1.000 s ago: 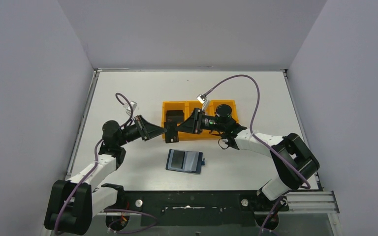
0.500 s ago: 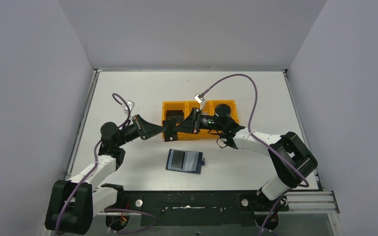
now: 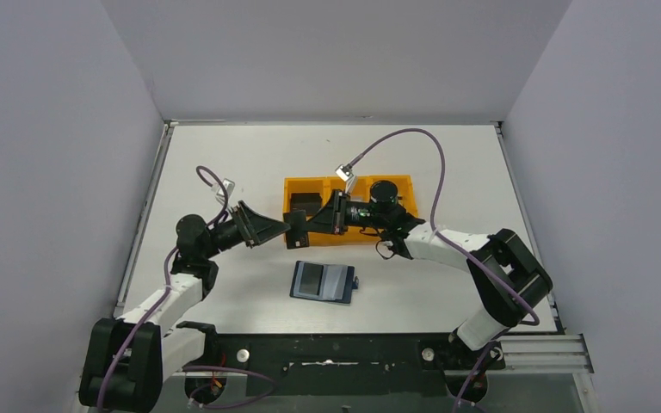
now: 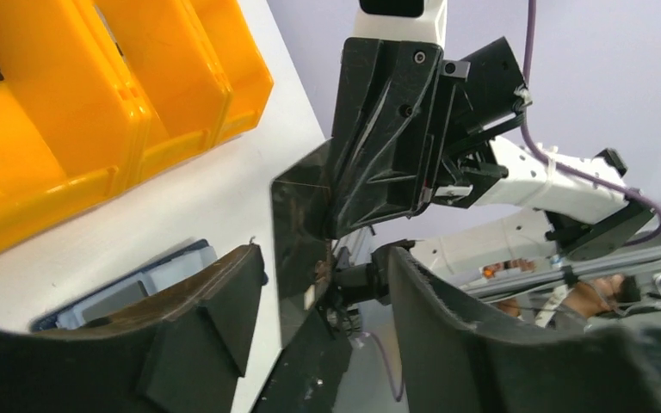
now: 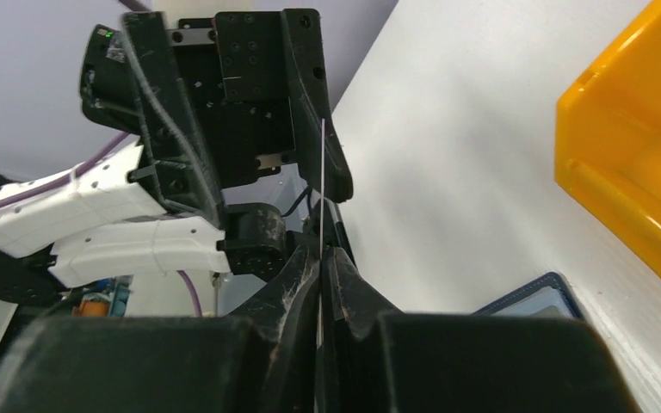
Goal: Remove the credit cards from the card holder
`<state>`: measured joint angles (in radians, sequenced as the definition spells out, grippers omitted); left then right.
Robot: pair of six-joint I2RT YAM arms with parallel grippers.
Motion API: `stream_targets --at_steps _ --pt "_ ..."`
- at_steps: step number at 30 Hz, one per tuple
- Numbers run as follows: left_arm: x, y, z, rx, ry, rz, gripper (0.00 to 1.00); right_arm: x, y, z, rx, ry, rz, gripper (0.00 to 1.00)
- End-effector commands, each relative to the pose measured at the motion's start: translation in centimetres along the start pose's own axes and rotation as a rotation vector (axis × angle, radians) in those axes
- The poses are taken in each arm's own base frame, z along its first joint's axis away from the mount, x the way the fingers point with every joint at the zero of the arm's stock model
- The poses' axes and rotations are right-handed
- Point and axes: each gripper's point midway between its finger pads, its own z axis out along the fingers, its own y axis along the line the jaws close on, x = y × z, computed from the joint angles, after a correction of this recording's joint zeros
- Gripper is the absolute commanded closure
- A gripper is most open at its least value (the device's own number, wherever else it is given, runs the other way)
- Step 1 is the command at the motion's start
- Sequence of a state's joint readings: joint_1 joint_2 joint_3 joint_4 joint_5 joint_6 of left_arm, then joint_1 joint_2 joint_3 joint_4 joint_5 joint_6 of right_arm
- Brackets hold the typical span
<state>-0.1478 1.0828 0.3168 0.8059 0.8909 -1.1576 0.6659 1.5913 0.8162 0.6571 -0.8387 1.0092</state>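
Observation:
I will next move my right gripper down and outward, tip it so its fingers point down, and let go of the card over the tray's dark flat object (image 3: 306,203), because that is outward of and below it.
The card holder (image 3: 323,281) lies open on the table in front of the arms, navy outside and blue-grey inside, with a greyish rectangle in its left half. It also shows as the card holder (image 4: 138,280) and the card holder (image 5: 534,301). Above the table, near the orange tray, the two grippers meet tip to tip. A dark glossy credit card (image 4: 301,232) stands on edge there, a thin line in the right wrist view as the card (image 5: 321,189). My right gripper (image 5: 320,256) is shut on it. My left gripper (image 4: 323,258) is open, its fingers on either side of the card without touching it.
An orange three-compartment tray (image 3: 350,183) sits just behind the grippers, with a dark flat object (image 3: 307,202) in its left compartment. White walls close in the table on three sides.
My left gripper has opened and let go of the card. My right gripper has closed on the card and edged a little to the left. The card holder has not moved.

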Motion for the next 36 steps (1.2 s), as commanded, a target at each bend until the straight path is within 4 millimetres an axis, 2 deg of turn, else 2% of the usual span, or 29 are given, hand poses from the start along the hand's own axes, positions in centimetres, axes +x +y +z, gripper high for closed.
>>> stream_targets --at_steps 1,2,3,7,12,16,19,21,26,31,36 --pt "-1.8 -0.5 -0.1 -0.038 -0.044 0.082 0.33 -2.3 1.0 0.0 0.059 -0.068 -0.099 1.00" --pt "-2.3 0.0 -0.2 -0.078 -0.059 0.090 0.26 -2.5 0.6 -0.1 0.088 -0.074 -0.108 1.00" --pt "-2.5 1.1 -0.6 -0.148 -0.066 0.071 0.24 -2.7 0.2 -0.4 0.122 -0.085 -0.117 1.00" --pt "-4.8 3.4 -2.6 -0.401 -0.143 0.151 0.16 -4.6 -1.8 -1.4 0.292 -0.137 -0.217 1.00" --pt "-8.9 4.1 -7.0 -0.739 -0.288 0.291 0.14 -7.2 -5.0 -2.4 0.535 -0.152 -0.377 1.00" --pt "-10.7 4.0 -10.0 -0.889 -0.386 0.381 0.13 -9.7 -6.1 -2.7 0.689 -0.155 -0.568 1.00" --pt "-11.0 4.3 -11.4 -0.946 -0.394 0.469 0.11 -10.4 -6.4 -2.2 0.726 -0.125 -0.723 1.00" --pt "-10.4 4.8 -11.8 -0.960 -0.365 0.527 0.11 -10.6 -6.1 -1.5 0.716 -0.111 -0.840 1.00" --pt "-10.3 4.9 -12.2 -0.964 -0.366 0.576 0.10 -10.3 -6.1 0.2 0.701 -0.022 -1.100 1.00" --pt "-10.5 5.5 -12.8 -0.995 -0.391 0.581 0.10 -10.0 -7.7 1.8 0.693 0.082 -1.187 1.00" --pt "-11.1 5.8 -13.8 -1.057 -0.416 0.586 0.10 -10.5 -9.4 2.7 0.724 0.165 -1.281 1.00"
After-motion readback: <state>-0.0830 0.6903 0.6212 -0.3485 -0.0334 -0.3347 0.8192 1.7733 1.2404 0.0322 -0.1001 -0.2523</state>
